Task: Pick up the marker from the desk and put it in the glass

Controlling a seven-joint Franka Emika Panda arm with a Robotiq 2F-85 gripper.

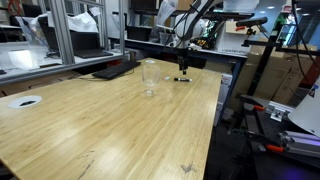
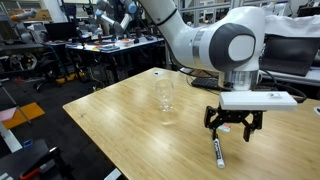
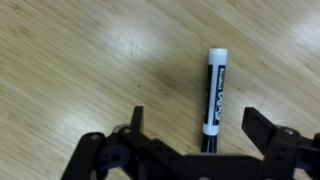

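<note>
I should lower my gripper and move it slightly to the right in the wrist view, onto the marker's near end [image 1: 179, 79] [image 3: 211, 128].
A marker [image 3: 212, 92] with a white cap end and black body lies flat on the wooden desk. In an exterior view it lies below my gripper [image 2: 218, 152], and it shows small in an exterior view [image 1: 182, 79]. My gripper [image 3: 197, 128] is open, its two black fingers on either side of the marker's near end, hovering just above the desk [image 2: 231, 131]. A clear glass [image 2: 165, 96] stands upright and empty to the side of the gripper; it also shows in an exterior view [image 1: 149, 76].
The wooden desk [image 1: 110, 120] is wide. A keyboard [image 1: 113, 69] lies at the desk's far edge. A white round item [image 1: 24, 101] lies near one side edge. Black equipment frames [image 1: 270, 110] stand beside the desk.
</note>
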